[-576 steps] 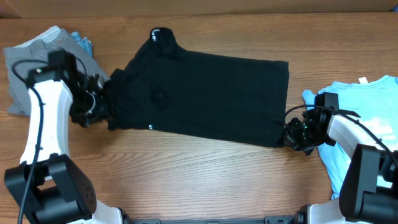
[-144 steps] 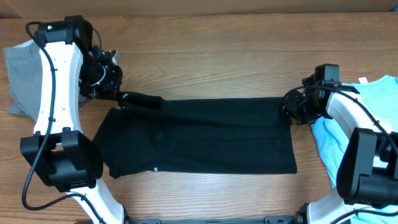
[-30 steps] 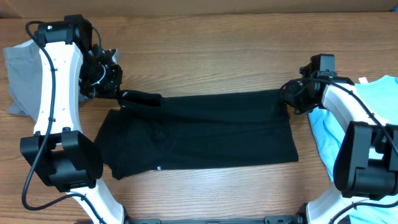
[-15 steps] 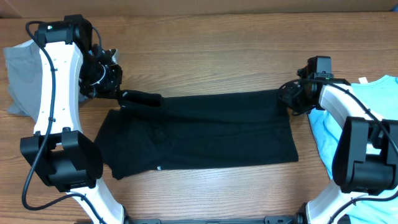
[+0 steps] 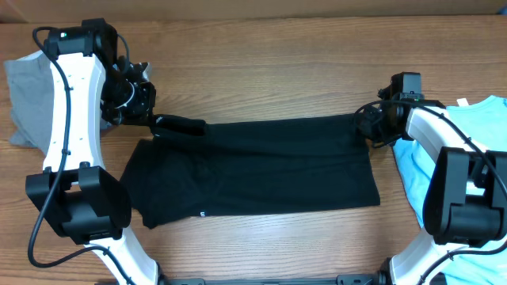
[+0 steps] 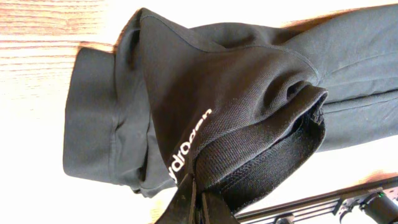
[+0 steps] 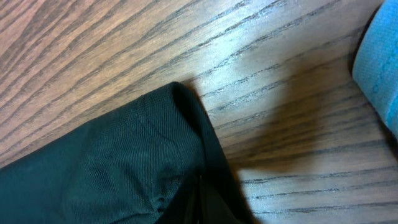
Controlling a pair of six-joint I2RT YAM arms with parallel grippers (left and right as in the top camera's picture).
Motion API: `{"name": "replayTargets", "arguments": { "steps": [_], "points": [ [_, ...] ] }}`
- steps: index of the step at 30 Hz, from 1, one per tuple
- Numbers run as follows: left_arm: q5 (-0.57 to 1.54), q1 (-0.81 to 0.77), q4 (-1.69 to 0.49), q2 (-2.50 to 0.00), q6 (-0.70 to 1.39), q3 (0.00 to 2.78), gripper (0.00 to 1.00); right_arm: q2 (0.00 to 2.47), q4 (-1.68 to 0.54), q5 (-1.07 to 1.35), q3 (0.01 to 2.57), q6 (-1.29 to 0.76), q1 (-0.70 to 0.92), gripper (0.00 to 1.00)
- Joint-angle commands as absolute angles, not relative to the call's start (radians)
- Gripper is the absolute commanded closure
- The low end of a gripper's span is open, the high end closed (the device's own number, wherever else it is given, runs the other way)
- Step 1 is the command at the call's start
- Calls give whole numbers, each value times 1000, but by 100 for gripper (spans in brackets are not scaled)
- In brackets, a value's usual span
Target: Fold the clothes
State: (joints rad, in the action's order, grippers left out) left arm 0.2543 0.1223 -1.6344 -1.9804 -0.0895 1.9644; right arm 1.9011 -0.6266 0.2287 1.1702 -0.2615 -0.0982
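Observation:
The robot's left gripper will next move back over the shirt's bunched end (image 5: 164, 169) (image 6: 129, 144) with the collar still raised and let go of the collar, since that end lies toward the base from the gripper.
A black shirt (image 5: 253, 170) lies across the middle of the wooden table, folded lengthwise. My left gripper (image 5: 152, 120) is shut on its collar at the upper left corner; the left wrist view shows the bunched collar (image 6: 249, 118) with white lettering pinched between the fingers (image 6: 198, 202). My right gripper (image 5: 366, 127) is shut on the shirt's upper right corner; the right wrist view shows that dark corner (image 7: 137, 162) held between the fingers (image 7: 202, 202) just above the wood.
A grey garment (image 5: 32, 103) lies at the far left edge behind the left arm. A light blue shirt (image 5: 479, 131) lies at the far right, its edge also showing in the right wrist view (image 7: 379, 62).
The right gripper has moved towards the far side of the table, taking the shirt's held edge with it. The left arm has risen a little and its gripper has closed.

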Motion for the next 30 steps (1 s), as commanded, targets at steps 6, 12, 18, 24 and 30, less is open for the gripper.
{"name": "replayTargets", "arguments": {
  "steps": [6,12,18,24,30],
  "points": [
    [270,125,-1637,-1967,-116,1974,96,1802,-638,228,1191,-262,-99,96],
    [269,133,-1645,-1967,-117,1974,96,1753,-666,228,1191,-262,-99,96],
    [262,161,-1673,-1962,-124,1975,96,1717,-679,209,1193,-263,-106,96],
    [282,205,-1690,-1911,-139,1975,96,1635,-691,210,1193,-263,-124,96],
    [285,209,-1690,-1854,-146,1975,95,1565,-720,210,1193,-262,-132,96]
  ]
}}
